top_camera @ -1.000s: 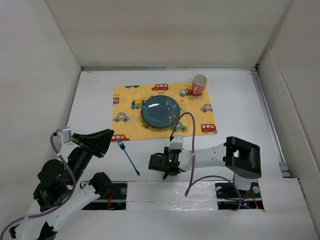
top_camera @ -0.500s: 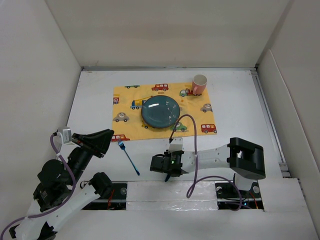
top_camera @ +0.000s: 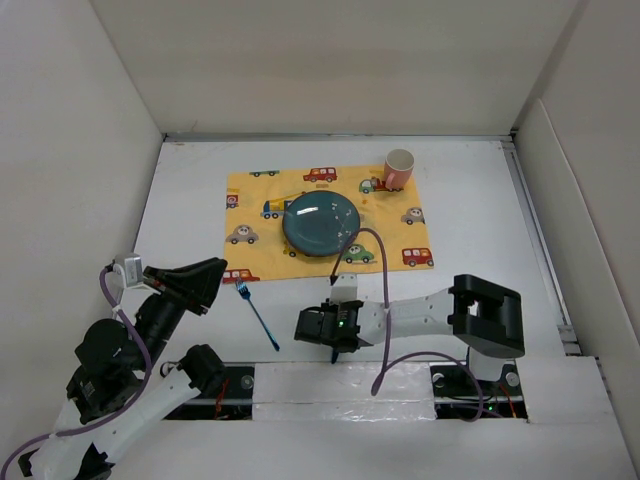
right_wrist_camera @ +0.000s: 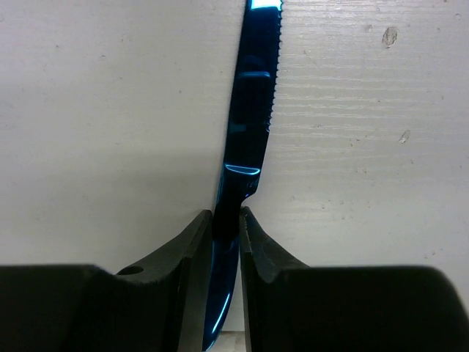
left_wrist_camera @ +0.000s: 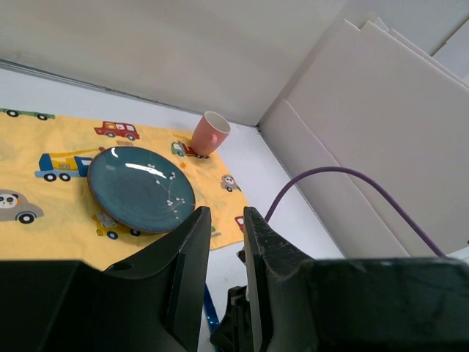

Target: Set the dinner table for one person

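Note:
The knife goes between plate [top_camera: 322, 223] and gray car next, where the cloth lies empty. My right gripper lifts, moves outward and lowers there to release it.
The white dinner table [top_camera: 480, 220] carries a yellow car-printed cloth [top_camera: 250, 215] with a dark teal plate [top_camera: 322, 223] and a pink cup [top_camera: 399, 168] on it. A blue fork [top_camera: 257, 315] lies on the bare table left of centre. My right gripper [top_camera: 318, 328] is low at the table's near edge and shut on a blue knife [right_wrist_camera: 253, 110]; its jaws [right_wrist_camera: 226, 214] clamp the handle, and the serrated blade points away along the table. My left gripper [top_camera: 208, 283] hangs raised at the near left, empty, its jaws [left_wrist_camera: 227, 213] a narrow slit apart.
In the left wrist view the plate [left_wrist_camera: 139, 187], cup [left_wrist_camera: 210, 133] and cloth [left_wrist_camera: 44, 147] lie ahead. White walls enclose the table on three sides. A purple cable [top_camera: 378, 250] arches over the right arm. The table's near edge has a taped strip [top_camera: 330, 380].
My right gripper, holding the knife, drifted slightly right and then back left near the front edge. The left arm, fork, plate and cup have not moved.

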Controlling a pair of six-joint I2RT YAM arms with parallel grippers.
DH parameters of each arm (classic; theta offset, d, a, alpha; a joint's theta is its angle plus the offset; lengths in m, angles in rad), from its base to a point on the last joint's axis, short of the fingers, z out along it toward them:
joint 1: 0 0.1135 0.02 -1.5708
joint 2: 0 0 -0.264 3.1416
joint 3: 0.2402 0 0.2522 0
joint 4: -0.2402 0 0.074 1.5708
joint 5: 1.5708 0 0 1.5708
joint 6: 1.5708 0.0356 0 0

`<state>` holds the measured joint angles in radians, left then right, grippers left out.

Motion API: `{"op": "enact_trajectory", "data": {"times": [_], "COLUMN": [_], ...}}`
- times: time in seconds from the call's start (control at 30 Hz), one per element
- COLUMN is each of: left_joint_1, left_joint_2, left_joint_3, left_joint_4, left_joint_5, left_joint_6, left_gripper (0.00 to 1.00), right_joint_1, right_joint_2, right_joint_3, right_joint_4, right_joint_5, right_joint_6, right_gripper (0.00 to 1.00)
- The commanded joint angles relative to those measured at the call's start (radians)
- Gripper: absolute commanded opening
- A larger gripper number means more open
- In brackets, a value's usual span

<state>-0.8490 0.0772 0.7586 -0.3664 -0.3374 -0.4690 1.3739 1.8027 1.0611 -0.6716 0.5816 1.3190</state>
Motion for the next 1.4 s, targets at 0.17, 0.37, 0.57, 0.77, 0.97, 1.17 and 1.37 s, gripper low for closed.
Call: {"op": "enact_trajectory", "data": {"times": [0.17, 0.37, 0.57, 0.77, 0.97, 1.17, 1.37], "left_joint_1": [0.002, 0.002, 0.002, 0.002, 0.002, 0.002, 0.002], "left_joint_2": [0.013, 0.016, 0.029, 0.042, 0.067, 0.099, 0.102], "left_joint_3": [0.002, 0.002, 0.004, 0.004, 0.005, 0.005, 0.007], "left_joint_4": [0.026, 0.018, 0.008, -0.002, -0.009, -0.014, -0.039], "left_joint_5": [-0.014, -0.025, -0.045, -0.055, -0.066, -0.089, -0.117], "left_joint_6": [-0.003, -0.008, -0.013, -0.02, -0.023, -0.025, -0.037], "left_gripper": [0.22, 0.22, 0.21, 0.21, 0.21, 0.21, 0.21], "right_joint_1": [0.011, 0.021, 0.011, -0.024, -0.177, -0.418, -0.75], "right_joint_2": [0.147, -0.035, -0.18, -0.289, -0.436, -0.48, -0.305], "right_joint_3": [-0.118, -0.102, -0.096, -0.105, -0.164, -0.178, -0.069], "right_joint_4": [-0.052, -0.155, -0.154, -0.157, -0.022, 0.243, 0.446], "right_joint_5": [-0.14, 0.013, 0.063, 0.09, 0.069, -0.034, -0.26], "right_joint_6": [0.042, 0.042, -0.038, -0.092, -0.28, -0.639, -0.936], "right_gripper": [0.0, 0.0, 0.0, 0.0, 0.0, 0.0, 0.0]}}
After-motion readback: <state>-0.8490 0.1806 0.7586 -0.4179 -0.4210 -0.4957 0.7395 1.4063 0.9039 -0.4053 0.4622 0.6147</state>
